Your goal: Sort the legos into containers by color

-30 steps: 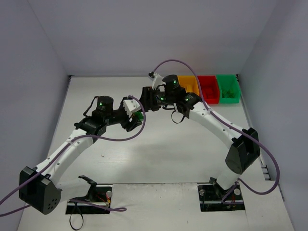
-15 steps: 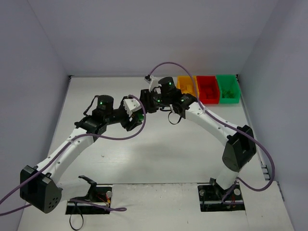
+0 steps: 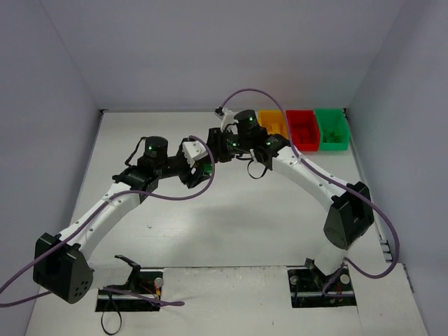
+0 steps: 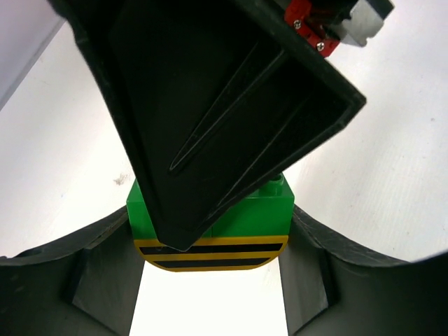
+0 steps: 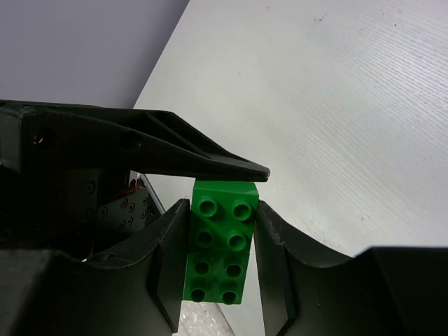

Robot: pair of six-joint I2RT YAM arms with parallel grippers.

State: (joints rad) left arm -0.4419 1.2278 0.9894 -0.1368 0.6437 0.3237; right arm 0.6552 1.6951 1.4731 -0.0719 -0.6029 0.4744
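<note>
My right gripper swings over the green bin next, which stands to its right in the top view, and releases the lego of matching color.
Both grippers meet above the middle of the table. In the left wrist view my left gripper is shut on a green lego with a yellow-and-black striped face. One of the right arm's fingers covers most of it. In the right wrist view my right gripper is shut on the studded green lego, with a left finger just above it. In the top view the lego shows between the left gripper and right gripper. The yellow-orange bin, red bin and green bin stand at the back right.
The bins sit in a row against the back wall near the right wall. Purple cables loop from both wrists over the table. The green bin holds several green pieces; no loose bricks show on the table.
The left gripper has moved slightly right and toward the back with the green lego. The right wrist shifted a little left and back, staying at the lego.
</note>
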